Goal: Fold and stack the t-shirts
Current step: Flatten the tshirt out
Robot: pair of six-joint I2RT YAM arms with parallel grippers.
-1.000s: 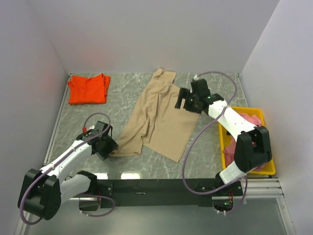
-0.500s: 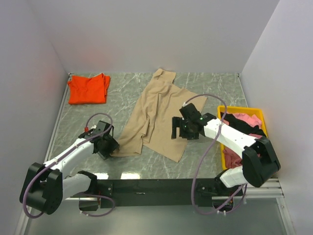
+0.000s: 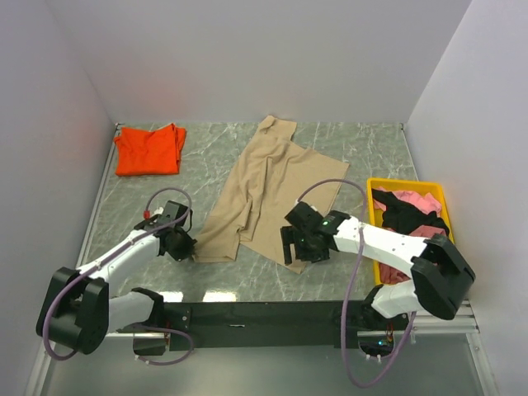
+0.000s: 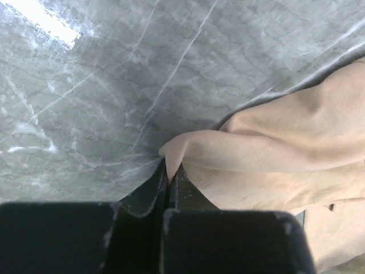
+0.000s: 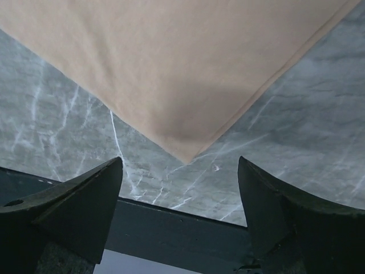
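Note:
I need to lower my open right gripper onto the tan t-shirt's near corner (image 5: 186,155) next and close it there, because the pointed tip is already between the spread fingers.
A large tan t-shirt (image 3: 264,194) lies spread lengthwise in the middle of the marble table. My left gripper (image 3: 188,250) is down at its near left corner and shut on a pinched fold of the tan cloth (image 4: 274,142), which pokes up between the fingertips (image 4: 169,171). My right gripper (image 3: 291,252) hovers open over the shirt's near right corner (image 5: 171,57), whose tip sits between the wide-spread fingers (image 5: 179,161). A folded orange-red t-shirt (image 3: 148,150) rests at the far left corner.
A yellow tray (image 3: 408,183) stands by the right wall, holding a pink shirt (image 3: 417,200) and a dark one (image 3: 404,219). The black front rail (image 5: 171,228) runs just below the right gripper. White walls close in the table on three sides.
My right arm swept from the shirt's far right side down to its near right corner, still open. My left gripper closed on the near left corner.

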